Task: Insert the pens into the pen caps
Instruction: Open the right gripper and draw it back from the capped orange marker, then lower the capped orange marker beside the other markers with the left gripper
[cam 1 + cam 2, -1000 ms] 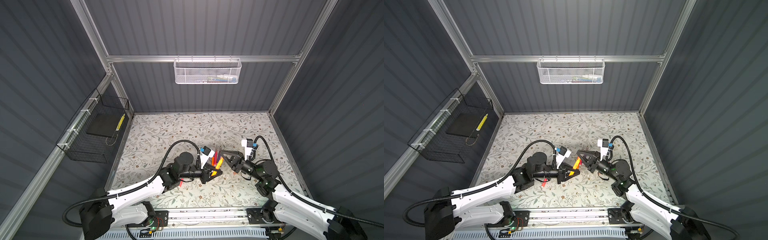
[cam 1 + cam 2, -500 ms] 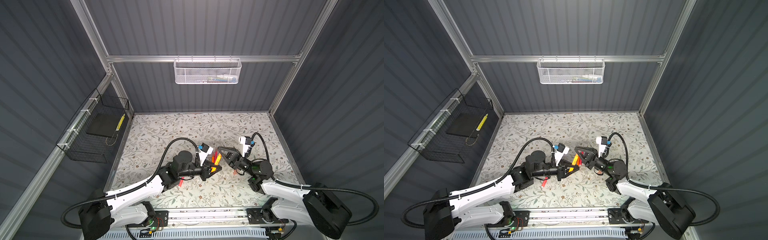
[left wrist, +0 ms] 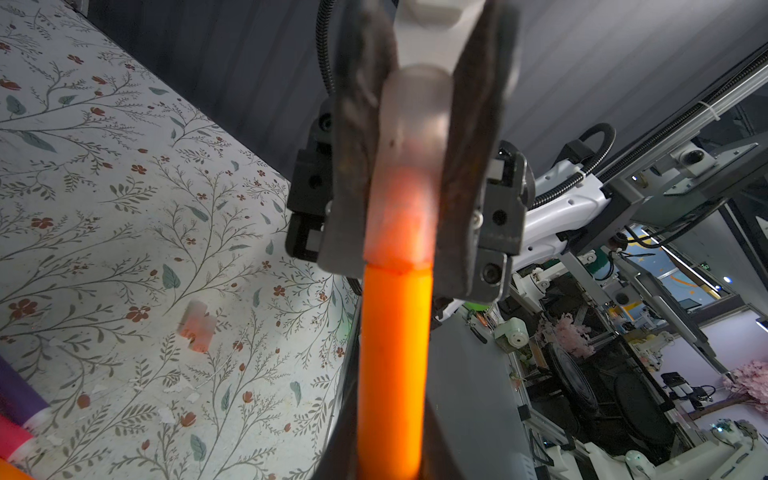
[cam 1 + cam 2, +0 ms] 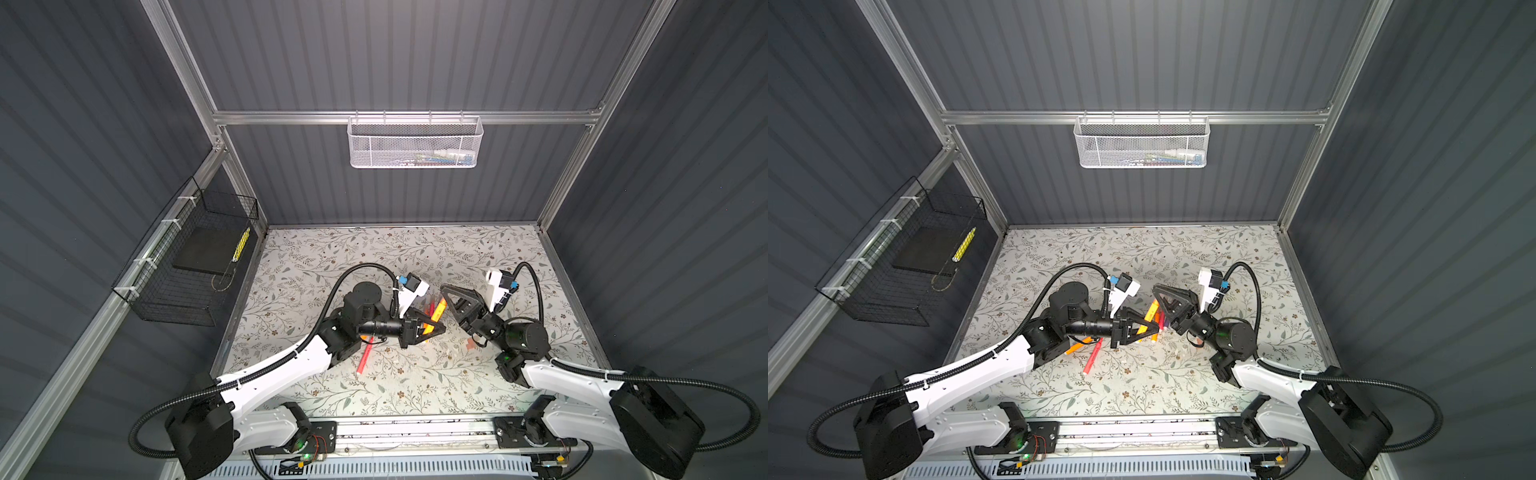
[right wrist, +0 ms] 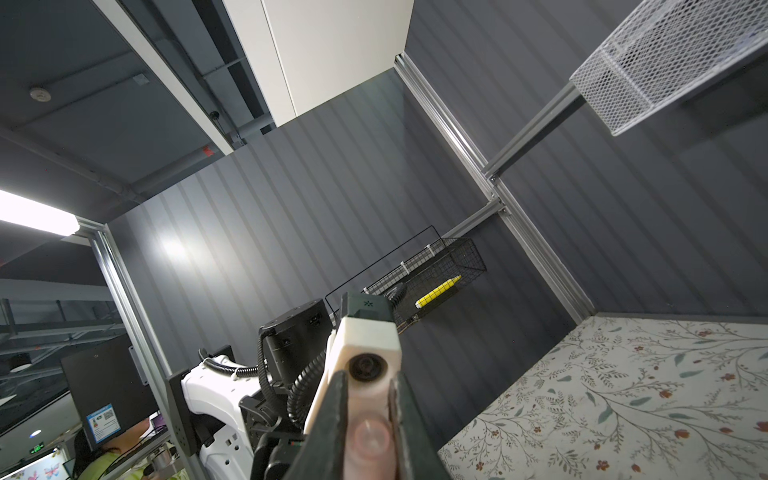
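The left gripper turns downward next and lowers the capped orange pen alongside the row of purple, red and orange pens below it, then releases it.
My left gripper (image 4: 441, 329) (image 4: 1155, 330) (image 3: 392, 465) is shut on an orange pen (image 4: 438, 312) (image 4: 1152, 309) (image 3: 392, 353), held above the table. The pen's front end sits inside a translucent pinkish pen cap (image 3: 415, 116) (image 5: 368, 440). My right gripper (image 4: 444, 291) (image 4: 1156, 291) (image 3: 409, 187) (image 5: 368, 399) is shut on that cap, its dark fingers (image 3: 357, 166) either side. Both grippers meet near the table's middle. A red pen (image 4: 365, 359) (image 4: 1093, 357) lies under the left arm beside another orange pen (image 4: 1077, 345). A purple pen (image 3: 16, 395) and a loose cap (image 3: 197, 328) rest on the floral mat.
A white mesh basket (image 4: 415, 143) hangs on the back wall. A black wire basket (image 4: 187, 266) with a yellow item (image 4: 241, 245) hangs on the left wall. Aluminium frame posts edge the mat, and a metal rail (image 4: 415, 432) runs along the front.
My right gripper has risen slightly with the cap. The left gripper has risen slightly. Both have stayed shut.
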`<action>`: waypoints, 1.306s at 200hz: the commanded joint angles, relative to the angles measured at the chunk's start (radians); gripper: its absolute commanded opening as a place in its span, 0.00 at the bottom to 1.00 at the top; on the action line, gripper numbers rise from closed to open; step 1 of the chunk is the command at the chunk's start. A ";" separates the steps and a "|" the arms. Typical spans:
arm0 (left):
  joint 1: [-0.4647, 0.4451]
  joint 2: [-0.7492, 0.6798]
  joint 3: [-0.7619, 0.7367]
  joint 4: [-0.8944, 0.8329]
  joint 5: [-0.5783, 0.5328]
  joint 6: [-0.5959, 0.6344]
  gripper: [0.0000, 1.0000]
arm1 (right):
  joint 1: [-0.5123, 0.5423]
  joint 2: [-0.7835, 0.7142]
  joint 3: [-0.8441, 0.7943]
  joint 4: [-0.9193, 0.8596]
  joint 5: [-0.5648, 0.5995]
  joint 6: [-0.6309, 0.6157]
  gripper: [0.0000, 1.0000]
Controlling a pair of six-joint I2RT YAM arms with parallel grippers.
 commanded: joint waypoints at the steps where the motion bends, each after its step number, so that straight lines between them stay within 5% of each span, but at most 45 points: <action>1: 0.095 -0.028 0.170 0.213 -0.346 -0.084 0.00 | 0.133 -0.001 -0.077 -0.092 -0.383 -0.110 0.00; 38: 0.094 -0.040 0.217 0.108 -0.520 0.029 0.00 | 0.279 -0.105 -0.060 -0.368 -0.090 -0.172 0.00; 81: 0.094 0.002 0.249 0.127 -0.487 0.042 0.00 | 0.320 -0.020 -0.034 -0.195 -0.192 -0.141 0.00; 108: 0.094 -0.012 0.207 0.129 -0.477 0.051 0.00 | 0.297 -0.028 0.058 -0.409 -0.144 -0.186 0.00; 122: 0.094 -0.019 0.185 0.085 -0.483 0.072 0.00 | 0.272 -0.104 0.084 -0.555 -0.048 -0.220 0.40; 140: 0.094 -0.034 0.105 0.048 -0.521 0.083 0.00 | 0.248 -0.249 0.123 -0.833 0.166 -0.263 0.49; 153: 0.094 -0.032 0.032 0.035 -0.549 0.079 0.00 | 0.245 -0.354 0.146 -1.022 0.312 -0.280 0.65; 175: 0.092 0.005 -0.061 -0.017 -0.608 0.069 0.00 | 0.242 -0.507 0.132 -1.192 0.442 -0.291 0.81; 210: 0.089 0.119 -0.128 -0.066 -0.669 0.030 0.00 | 0.239 -0.643 0.088 -1.405 0.629 -0.251 0.93; 261: 0.022 0.358 0.000 -0.206 -0.768 -0.010 0.00 | 0.210 -0.732 0.058 -1.575 0.805 -0.197 0.98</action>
